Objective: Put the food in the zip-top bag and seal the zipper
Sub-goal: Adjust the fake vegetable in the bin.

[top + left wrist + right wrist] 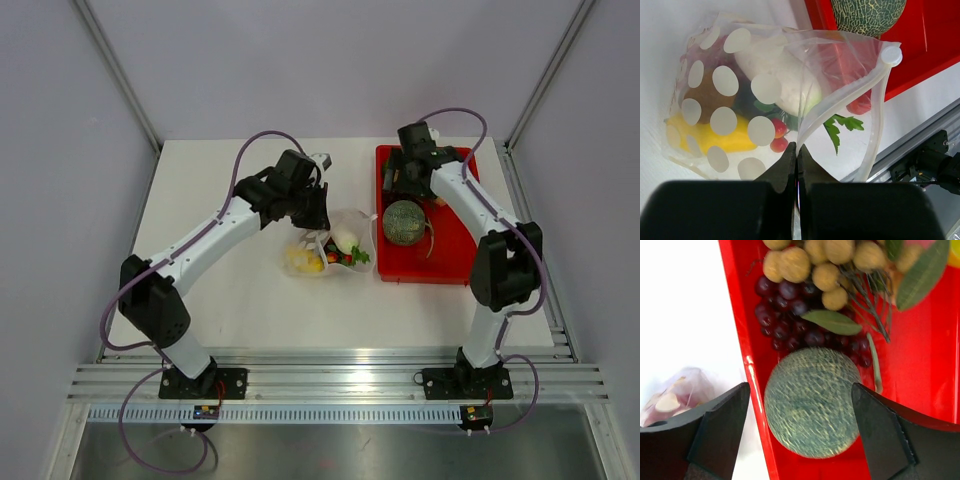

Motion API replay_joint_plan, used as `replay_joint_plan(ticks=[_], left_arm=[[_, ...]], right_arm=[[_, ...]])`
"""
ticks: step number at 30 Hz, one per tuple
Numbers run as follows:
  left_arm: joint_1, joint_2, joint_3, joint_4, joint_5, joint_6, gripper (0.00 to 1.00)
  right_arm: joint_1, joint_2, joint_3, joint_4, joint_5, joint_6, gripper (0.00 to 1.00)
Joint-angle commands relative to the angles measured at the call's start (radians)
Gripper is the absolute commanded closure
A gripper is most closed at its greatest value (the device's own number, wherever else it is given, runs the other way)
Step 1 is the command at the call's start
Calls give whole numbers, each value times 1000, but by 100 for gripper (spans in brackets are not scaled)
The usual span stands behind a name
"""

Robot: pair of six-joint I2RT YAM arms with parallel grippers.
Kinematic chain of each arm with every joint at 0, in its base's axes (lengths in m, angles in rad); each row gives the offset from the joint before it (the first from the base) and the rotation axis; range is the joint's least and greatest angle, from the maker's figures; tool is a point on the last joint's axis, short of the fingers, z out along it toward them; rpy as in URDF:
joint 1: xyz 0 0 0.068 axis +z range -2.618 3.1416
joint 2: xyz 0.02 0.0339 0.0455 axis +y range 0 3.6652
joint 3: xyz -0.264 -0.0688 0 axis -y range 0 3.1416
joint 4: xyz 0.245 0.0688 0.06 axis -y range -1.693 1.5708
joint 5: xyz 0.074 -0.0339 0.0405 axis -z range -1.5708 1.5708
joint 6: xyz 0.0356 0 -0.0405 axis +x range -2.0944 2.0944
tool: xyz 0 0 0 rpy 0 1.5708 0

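Observation:
My right gripper will go down past the melon (812, 402) onto the grapes' near end (860, 354), which is below its open fingers, because tan fruits crowd the grapes' far end.
The zip-top bag (740, 100) is a clear pouch with white dots, lying on the white table (220, 190) left of the tray. Food inside it shows through: a yellow piece (715, 137), a white vegetable (785, 80), small red balls (777, 135) and a green leaf (840, 125). My left gripper (797, 147) is shut on the bag's mouth edge, where the zipper (840, 97) strip runs up to its slider (891, 55). My right gripper (800, 390) hangs open above a netted green melon (812, 402), apart from it. Purple grapes (795, 315) lie beyond the melon.
The red tray (455, 255) stands at the right of the table and also holds a bunch of tan round fruits (825, 262) with leaves. Aluminium rails (330, 375) run along the near edge. Grey walls close in the back and both sides.

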State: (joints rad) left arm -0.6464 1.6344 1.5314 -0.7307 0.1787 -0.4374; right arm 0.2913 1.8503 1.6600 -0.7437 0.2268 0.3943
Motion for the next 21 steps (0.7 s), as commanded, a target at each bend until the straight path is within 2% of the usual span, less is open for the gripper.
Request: replay_joint_plan(ticks=[1,4,7,15,18,21], left_arm=[[-1,12,39,17,25,12,100],[-1,8,44,10,13,22,100],[1,4,44,1,-7,31,100],[2,4,44,4,-1,40,100],[2,-2,41,10,-7,42,100],[2,-2,41,13,-7,43,100]], right_arm=[[49,88,102,-72,205,-71,10],[54,130,110,-121,282,-75,9],[52,83,25,-115,302,-66,9],[19,-152,-258,-132,296,-28,12],[-18,-217,-289,-140,279,-29,12],[-27,-249,-241,-128,240,-41,12]])
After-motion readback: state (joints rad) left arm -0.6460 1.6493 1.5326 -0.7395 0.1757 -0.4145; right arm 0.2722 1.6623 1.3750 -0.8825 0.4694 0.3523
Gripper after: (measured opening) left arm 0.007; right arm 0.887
